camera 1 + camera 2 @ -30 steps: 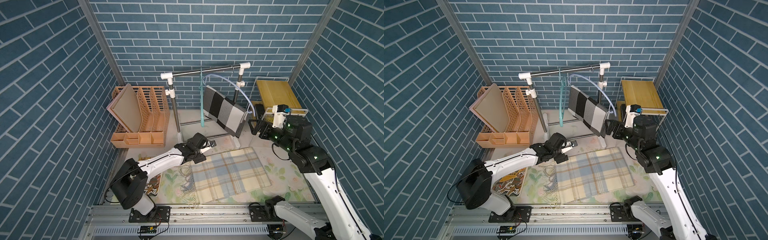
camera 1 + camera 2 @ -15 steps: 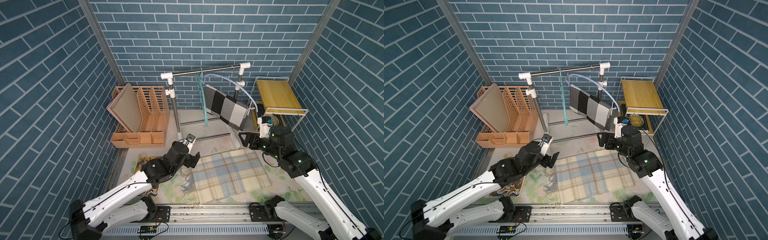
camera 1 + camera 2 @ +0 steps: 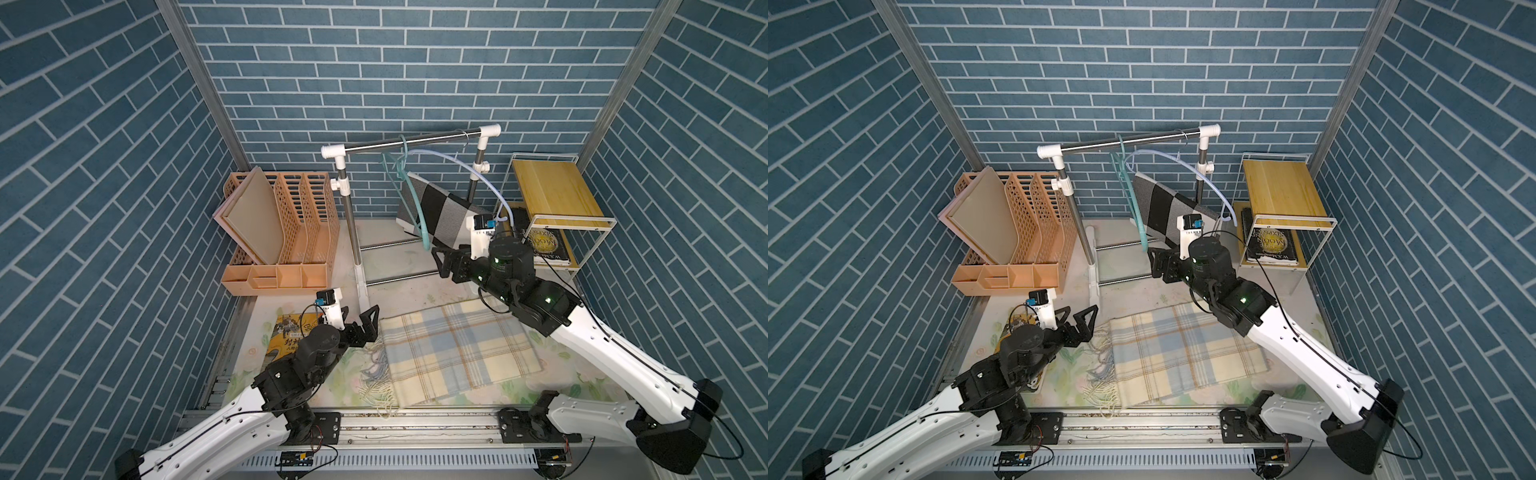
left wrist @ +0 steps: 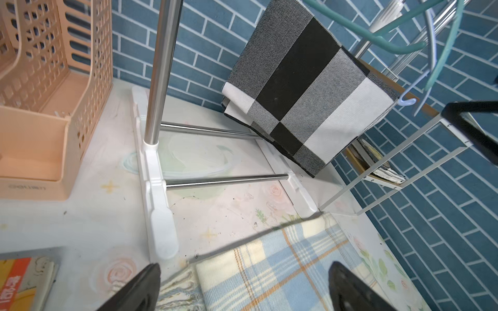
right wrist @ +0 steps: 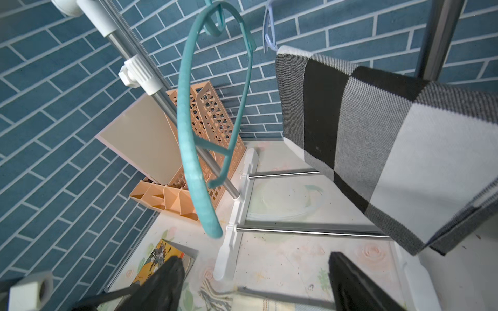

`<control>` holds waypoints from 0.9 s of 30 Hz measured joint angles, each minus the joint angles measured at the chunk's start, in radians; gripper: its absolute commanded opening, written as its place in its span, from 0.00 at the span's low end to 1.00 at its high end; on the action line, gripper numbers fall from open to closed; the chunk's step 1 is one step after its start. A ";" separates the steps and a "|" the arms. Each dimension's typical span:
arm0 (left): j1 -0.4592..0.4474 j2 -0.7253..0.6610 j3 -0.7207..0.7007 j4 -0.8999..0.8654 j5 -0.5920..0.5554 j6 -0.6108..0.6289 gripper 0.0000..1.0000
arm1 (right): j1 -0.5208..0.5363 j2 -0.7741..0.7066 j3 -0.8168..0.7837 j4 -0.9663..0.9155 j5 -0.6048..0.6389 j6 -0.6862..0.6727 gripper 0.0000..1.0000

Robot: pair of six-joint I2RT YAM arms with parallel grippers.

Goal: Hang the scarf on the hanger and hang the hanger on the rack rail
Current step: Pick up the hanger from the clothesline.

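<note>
My open right gripper rises and reaches outward onto the teal hanger's near arm (image 3: 412, 193) (image 5: 185, 70) next, just under its hook, because this hanger hangs bare of any scarf.
A cream and blue plaid scarf (image 3: 457, 349) (image 3: 1183, 353) lies flat on the table, fringe toward the left arm. A black, grey and white checked scarf (image 3: 436, 208) (image 5: 377, 121) hangs over a pale blue hanger (image 3: 469, 166) on the steel rail (image 3: 415, 139). Beside it a bare teal hanger (image 3: 415, 208) (image 5: 186, 134) hangs tilted. My left gripper (image 3: 368, 322) (image 4: 242, 269) is open, just above the plaid scarf's far left corner, holding nothing. My right gripper (image 3: 440, 259) (image 5: 254, 258) is open and empty, low in front of the checked scarf, close to the teal hanger's lower end.
An orange file organizer (image 3: 282, 232) holding a beige board stands at the back left. At the back right a wire-framed wooden shelf (image 3: 552, 187) stands over a dark book (image 3: 544, 245). A yellow comic book (image 3: 291, 336) lies under the left arm. The rack's white feet (image 4: 159, 215) reach toward the plaid scarf.
The left arm has drawn back from the rack toward the front left. The right gripper has moved left and down from beside the shelf. Both hangers and the checked scarf have swung.
</note>
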 measured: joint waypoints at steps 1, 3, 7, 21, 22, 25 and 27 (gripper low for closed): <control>0.000 0.008 -0.008 0.004 -0.001 -0.013 1.00 | 0.000 0.030 0.040 0.000 0.005 -0.005 0.88; 0.000 0.021 -0.016 0.007 -0.002 -0.033 1.00 | 0.000 0.097 0.140 -0.001 0.015 -0.016 0.89; 0.000 0.025 -0.019 0.016 -0.006 -0.048 1.00 | 0.001 0.218 0.347 -0.027 0.033 -0.034 0.89; 0.001 0.126 -0.029 0.042 0.042 -0.111 0.99 | -0.007 0.675 0.929 -0.328 0.118 -0.129 0.84; 0.001 0.151 -0.032 0.044 0.057 -0.122 1.00 | -0.009 0.688 0.941 -0.340 0.118 -0.131 0.83; 0.001 0.199 -0.060 0.052 0.093 -0.155 1.00 | -0.016 0.712 0.965 -0.365 0.117 -0.143 0.77; 0.001 0.217 -0.085 0.056 0.114 -0.173 1.00 | -0.022 0.720 0.980 -0.372 0.116 -0.151 0.73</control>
